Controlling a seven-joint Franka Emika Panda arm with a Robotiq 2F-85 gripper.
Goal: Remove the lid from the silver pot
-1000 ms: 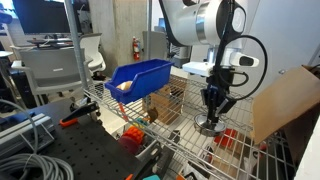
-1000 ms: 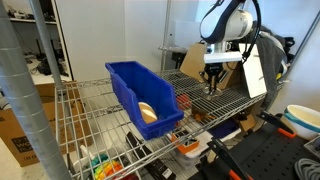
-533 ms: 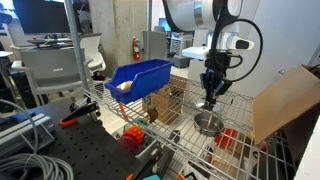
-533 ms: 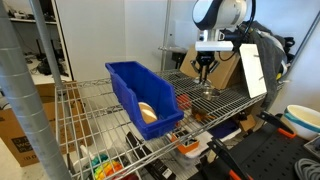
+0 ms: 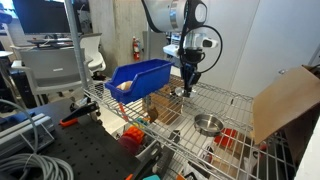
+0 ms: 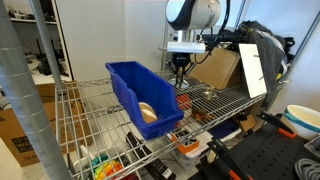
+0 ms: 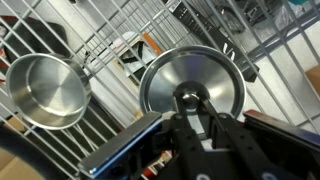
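Note:
My gripper lowers the lid onto the open wire shelf beside the blue bin next, clear of the pot, and releases its knob, as the shelf lies below it.
The silver pot stands open and empty on the wire shelf; it also shows in an exterior view. The lid, a round flat silver disc, hangs under my gripper, which is shut on its small central knob. In both exterior views my gripper holds the lid above the shelf, well away from the pot and close to the blue bin. The lid itself is tiny under the fingers in the exterior views.
A blue plastic bin with a tan object inside stands on the wire shelf. A cardboard box stands at the shelf's far end. A lower shelf holds orange and red items.
My gripper has lifted the lid off the pot and carried it across the shelf toward the blue bin. The pot stays in place, now open.

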